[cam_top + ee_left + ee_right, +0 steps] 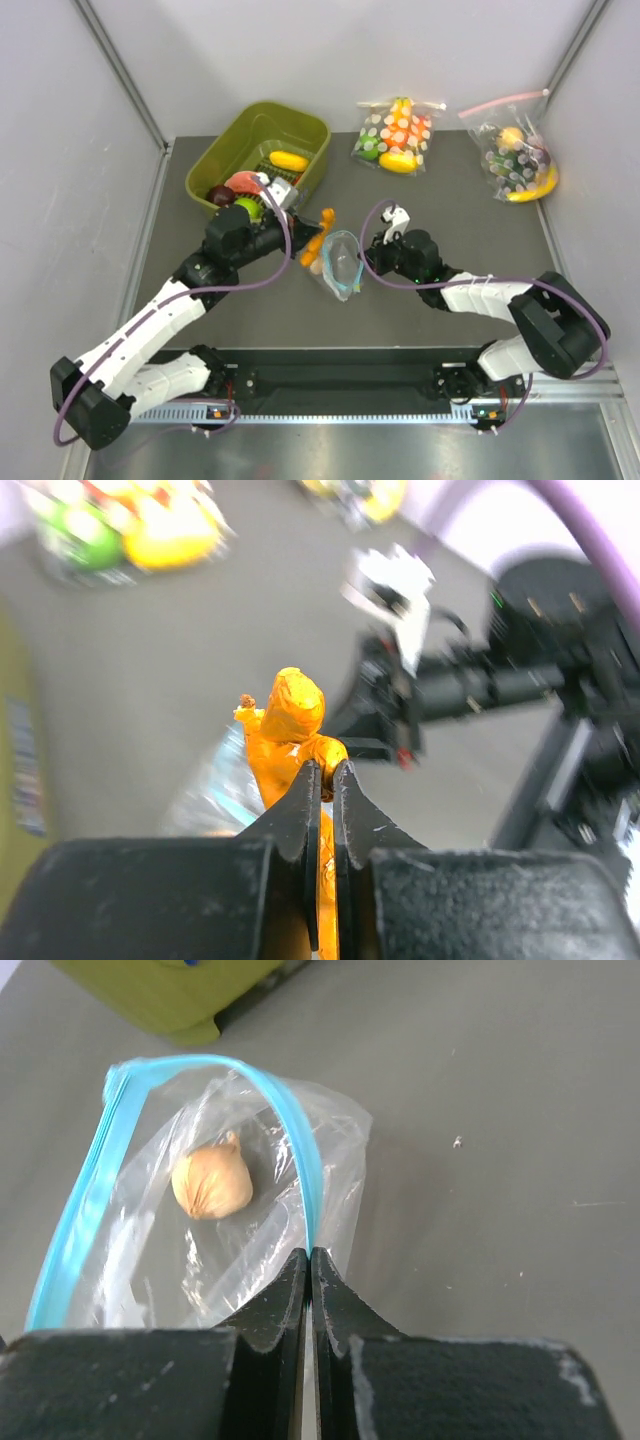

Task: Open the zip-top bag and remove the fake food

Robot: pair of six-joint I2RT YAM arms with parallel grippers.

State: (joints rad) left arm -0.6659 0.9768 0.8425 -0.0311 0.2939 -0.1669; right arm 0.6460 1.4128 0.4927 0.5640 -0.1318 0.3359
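Note:
The knobby orange toy food will go outward and to the left in the top view next, carried by my left gripper over the olive-green bin (240, 170), because other toys are there.
The small clear zip-top bag (342, 264) with a light-blue zip strip lies open at mid-table. My right gripper (309, 1256) is shut on the blue strip at the bag's right rim (300, 1175), holding the mouth open. A small tan bulb-shaped toy piece (210, 1185) lies inside the bag. My left gripper (322, 772) is shut on an orange carrot-like piece (290, 725), held above the bag's left side; it also shows in the top view (318, 236). The round green fruit of the task cannot be told apart here.
An olive-green bin (228, 148) with yellow, red, green and purple toys stands at the back left. Two white-dotted bags with pink zips lie at the back: one (395, 135) at centre, one (520, 155) at right. Grey walls flank the table.

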